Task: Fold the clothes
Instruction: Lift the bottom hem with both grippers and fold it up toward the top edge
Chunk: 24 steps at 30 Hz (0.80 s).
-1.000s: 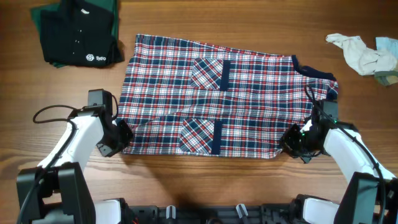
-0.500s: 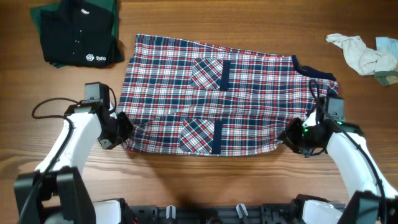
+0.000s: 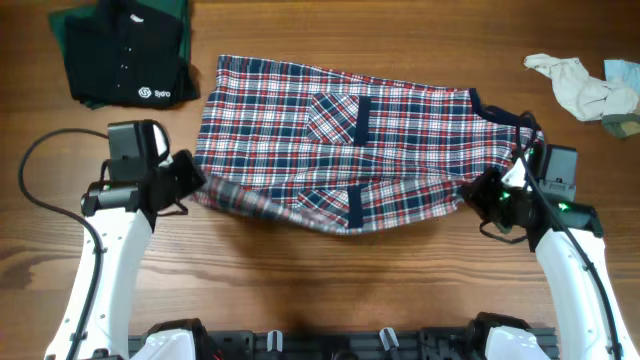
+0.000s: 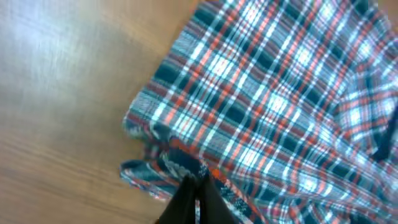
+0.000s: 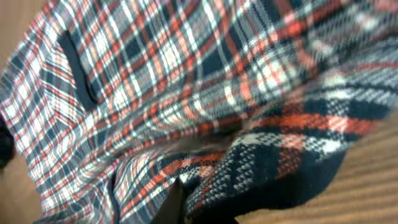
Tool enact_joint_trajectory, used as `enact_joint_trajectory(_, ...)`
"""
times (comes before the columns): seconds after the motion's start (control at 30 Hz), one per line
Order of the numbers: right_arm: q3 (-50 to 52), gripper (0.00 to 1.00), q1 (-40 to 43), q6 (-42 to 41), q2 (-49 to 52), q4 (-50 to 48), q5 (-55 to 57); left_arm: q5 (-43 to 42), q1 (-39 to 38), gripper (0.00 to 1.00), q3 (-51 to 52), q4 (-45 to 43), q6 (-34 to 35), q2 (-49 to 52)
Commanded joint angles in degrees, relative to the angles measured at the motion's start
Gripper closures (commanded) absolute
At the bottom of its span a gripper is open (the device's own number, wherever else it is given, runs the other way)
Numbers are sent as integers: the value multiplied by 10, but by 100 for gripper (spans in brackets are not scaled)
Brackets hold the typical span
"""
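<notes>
My left gripper carries the plaid shirt's lifted corner outward next and releases it on the plaid shirt's edge (image 3: 223, 104) (image 4: 209, 14) beside the black garment. That edge lies outward of the gripper.
A red, white and navy plaid shirt (image 3: 360, 140) lies spread across the middle of the wooden table, two pockets up. My left gripper (image 3: 187, 180) is shut on the shirt's near left corner (image 4: 186, 171) and holds it lifted. My right gripper (image 3: 480, 195) is shut on the near right hem (image 5: 249, 168) and holds it lifted too. The near edge of the shirt hangs off the table between them, with its paler underside (image 3: 260, 205) showing near the left.
A folded black garment with a white logo (image 3: 125, 55) lies on green cloth at the far left. A crumpled pale cloth (image 3: 585, 88) lies at the far right.
Both grippers have risen and moved away from me with the shirt's near corners, so the near edge has lifted and begun to fold over the shirt.
</notes>
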<state>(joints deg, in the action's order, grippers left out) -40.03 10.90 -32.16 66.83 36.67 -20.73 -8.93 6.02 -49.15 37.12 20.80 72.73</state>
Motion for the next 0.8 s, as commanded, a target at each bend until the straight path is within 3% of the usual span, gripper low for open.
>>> enact_joint_trajectory(0.0, -12, 96, -2, -15, -6, -49, 33, -5, 3, 96, -11, -57, -10, -7)
enact_joint_trajectory(0.3, -12, 96, -2, -36, 21, -155, 57, -5, 2, 96, -11, -221, -8, 22)
enact_joint_trajectory(0.5, -12, 96, -2, -55, 78, -199, 61, -7, -8, 96, -11, -370, 22, 118)
enact_joint_trajectory(0.77, -12, 96, -2, -60, 134, -264, 61, -6, -89, 96, -11, -573, 22, 240)
